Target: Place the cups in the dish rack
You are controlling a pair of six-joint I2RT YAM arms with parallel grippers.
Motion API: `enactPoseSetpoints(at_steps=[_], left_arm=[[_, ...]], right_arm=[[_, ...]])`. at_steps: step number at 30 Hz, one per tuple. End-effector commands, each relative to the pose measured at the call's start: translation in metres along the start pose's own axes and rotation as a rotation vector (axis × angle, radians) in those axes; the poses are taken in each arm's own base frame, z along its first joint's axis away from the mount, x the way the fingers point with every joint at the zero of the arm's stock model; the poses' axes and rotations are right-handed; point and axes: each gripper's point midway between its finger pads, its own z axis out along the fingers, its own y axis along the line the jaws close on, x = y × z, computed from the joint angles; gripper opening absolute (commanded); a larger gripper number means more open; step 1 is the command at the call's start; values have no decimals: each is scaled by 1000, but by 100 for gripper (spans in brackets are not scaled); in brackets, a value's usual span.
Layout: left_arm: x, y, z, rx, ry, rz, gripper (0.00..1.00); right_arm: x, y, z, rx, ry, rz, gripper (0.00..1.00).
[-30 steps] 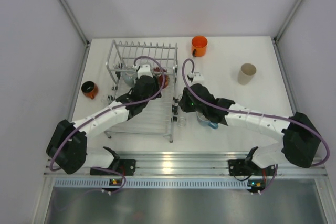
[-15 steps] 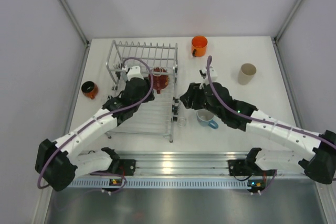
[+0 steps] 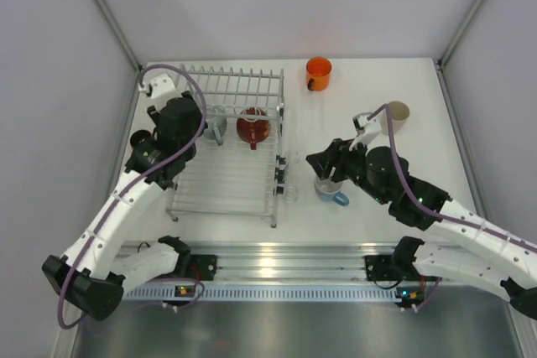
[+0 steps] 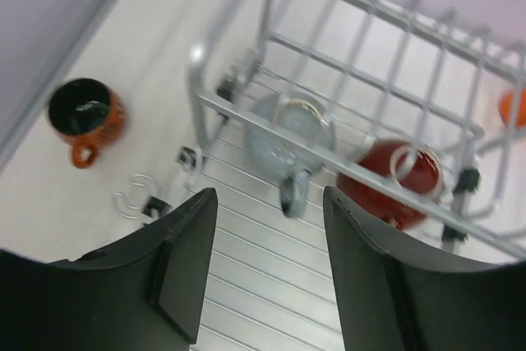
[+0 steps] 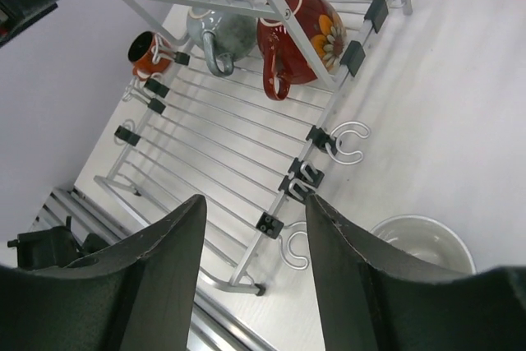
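The dark red-orange mug stands mouth-up beside the rack, so I will bring my left gripper down to the left in the top view onto its rack-side rim.
The wire dish rack [image 3: 228, 175] holds a red mug [image 3: 252, 127] and a grey mug [image 3: 216, 128] on its tines. My left gripper [image 3: 185, 117] is open and empty at the rack's left side, next to the dark red-orange mug [image 3: 140, 142] on the table. In the left wrist view that mug [image 4: 86, 113] lies left of the open fingers [image 4: 191, 269]. My right gripper [image 3: 323, 165] is open and empty just above and left of the light blue mug [image 3: 329, 190]. The bright orange mug [image 3: 318, 73] and a beige mug [image 3: 395, 117] stand farther back.
Small wire hooks [image 5: 345, 144] stick out from the rack's right rail between the rack and the light blue mug [image 5: 423, 244]. Enclosure walls close the table on the left, far and right sides. An aluminium rail [image 3: 277, 262] runs along the near edge.
My left gripper has let go of the red mug, left it in the rack and drawn back to the left. My right gripper has pulled away to the right, above the light blue mug.
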Motion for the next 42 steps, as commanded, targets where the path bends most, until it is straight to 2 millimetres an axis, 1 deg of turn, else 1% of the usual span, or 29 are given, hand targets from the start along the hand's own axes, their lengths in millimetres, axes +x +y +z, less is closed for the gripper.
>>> enactPoseSetpoints(at_steps=[1, 2, 4, 5, 6, 7, 8, 9, 10, 11, 12, 13, 14, 16, 17, 18, 21, 22, 23, 24, 25, 26, 27, 29, 30, 33, 34, 38, 42], left_arm=[[-41, 42, -2, -137, -77, -20, 60], [-47, 59, 6, -182, -77, -37, 60], [-57, 75, 14, -238, -84, -48, 60], [-61, 91, 20, -288, -83, -46, 60], [-55, 95, 33, -303, -45, -30, 60], [-54, 101, 39, -321, -34, -27, 60], [-57, 115, 46, -362, -24, -33, 61], [-53, 116, 55, -341, 3, -33, 60], [-43, 122, 70, -362, 47, -18, 60], [-46, 139, 78, -401, 58, -34, 59], [-41, 146, 85, -415, 83, -33, 59], [-26, 159, 100, -434, 146, -38, 58], [-21, 165, 106, -437, 169, -56, 58], [-5, 184, 117, -467, 227, -85, 57], [10, 190, 123, -480, 267, -97, 57], [16, 195, 125, -487, 284, -104, 57], [32, 202, 139, -496, 342, -68, 57], [35, 203, 143, -496, 353, -58, 57], [33, 202, 148, -489, 356, -49, 57], [42, 203, 156, -487, 386, -39, 57], [46, 202, 161, -475, 400, -30, 56], [43, 199, 167, -454, 406, -18, 56], [53, 200, 175, -452, 437, -7, 55], [55, 201, 184, -448, 453, 10, 55], [66, 204, 189, -459, 483, 24, 54], [78, 205, 198, -456, 519, 30, 53], [87, 205, 203, -450, 543, 32, 52], [93, 202, 209, -438, 560, 16, 49], [97, 208, 212, -468, 576, 35, 47]], right_arm=[[-15, -3, -15, -3, -67, -32, 53], [-15, -5, -18, -1, -73, -35, 53], [-19, -7, -26, -10, -99, -37, 54], [-20, -8, -28, -12, -110, -36, 54], [-21, -8, -30, -16, -116, -35, 55], [-21, -9, -34, -22, -126, -33, 55], [-22, -9, -35, -28, -133, -33, 55], [-22, -9, -37, -32, -134, -34, 55], [-21, -9, -39, -40, -136, -36, 55], [-22, -10, -40, -41, -140, -40, 55], [-22, -11, -41, -36, -141, -45, 55], [-23, -12, -43, -37, -147, -51, 55], [-23, -13, -44, -33, -151, -52, 55], [-24, -16, -46, -28, -162, -56, 56], [-23, -17, -46, -28, -164, -55, 56], [-24, -17, -47, -29, -168, -55, 56], [-22, -17, -49, -44, -170, -56, 56], [-22, -17, -50, -47, -171, -59, 56], [-22, -17, -50, -49, -172, -65, 56], [-22, -16, -50, -49, -172, -68, 57], [-22, -18, -50, -43, -172, -74, 57], [-23, -18, -50, -41, -176, -78, 57], [-24, -20, -50, -30, -181, -80, 57], [-25, -22, -51, -19, -184, -80, 57], [-24, -23, -50, -16, -182, -80, 57], [-25, -23, -51, -18, -183, -86, 57], [-25, -23, -51, -16, -183, -89, 57], [-27, -24, -52, -12, -190, -98, 57], [-28, -25, -52, -6, -191, -105, 57]])
